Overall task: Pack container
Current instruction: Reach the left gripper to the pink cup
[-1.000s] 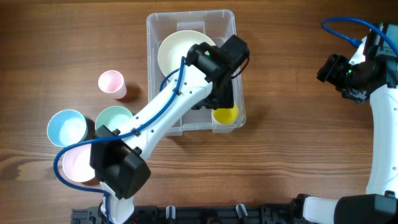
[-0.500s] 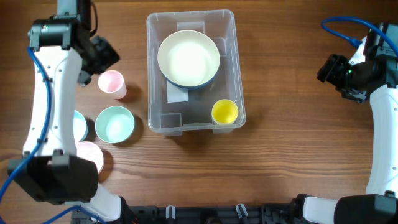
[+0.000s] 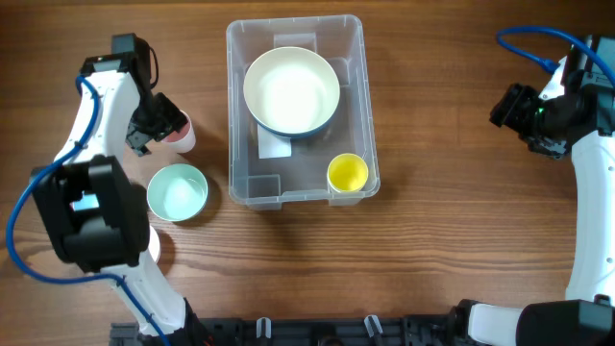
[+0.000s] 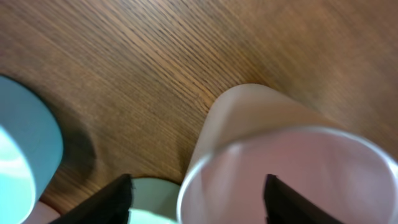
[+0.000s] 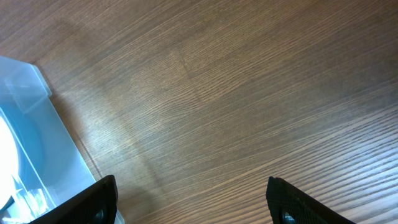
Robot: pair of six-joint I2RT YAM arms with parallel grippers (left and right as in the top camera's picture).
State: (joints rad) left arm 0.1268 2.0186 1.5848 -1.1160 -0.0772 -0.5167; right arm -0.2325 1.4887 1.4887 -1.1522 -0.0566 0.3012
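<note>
The robot's left gripper will next go down onto the pink cup's rim [image 3: 173, 140] [image 4: 186, 189], as its open fingers are already on both sides of the pink cup's side by the mint bowl.
The clear container [image 3: 357, 58] stands at the table's middle, holding a cream bowl [image 3: 291, 91] and a yellow cup [image 3: 347, 173]. My left gripper [image 3: 157, 125] is at the pink cup [image 3: 181, 136], left of the container. In the left wrist view the pink cup [image 4: 292, 162] fills the lower right. The open left gripper [image 4: 199, 205] straddles its near rim, one fingertip [image 4: 115, 199] clear outside it. My right gripper [image 3: 509, 106] hangs open at the far right, and in its wrist view the right gripper [image 5: 193, 202] holds nothing over bare wood.
A mint bowl [image 3: 178, 190] sits just below the pink cup and shows again as the mint bowl [image 4: 149, 199] by my left fingers. A light blue bowl [image 4: 25, 155] lies beyond it. The container's corner [image 5: 25, 137] edges the right wrist view.
My left arm has left the container, where the yellow cup stays, swung to the table's left and come down at the pink cup. The right arm has not moved.
</note>
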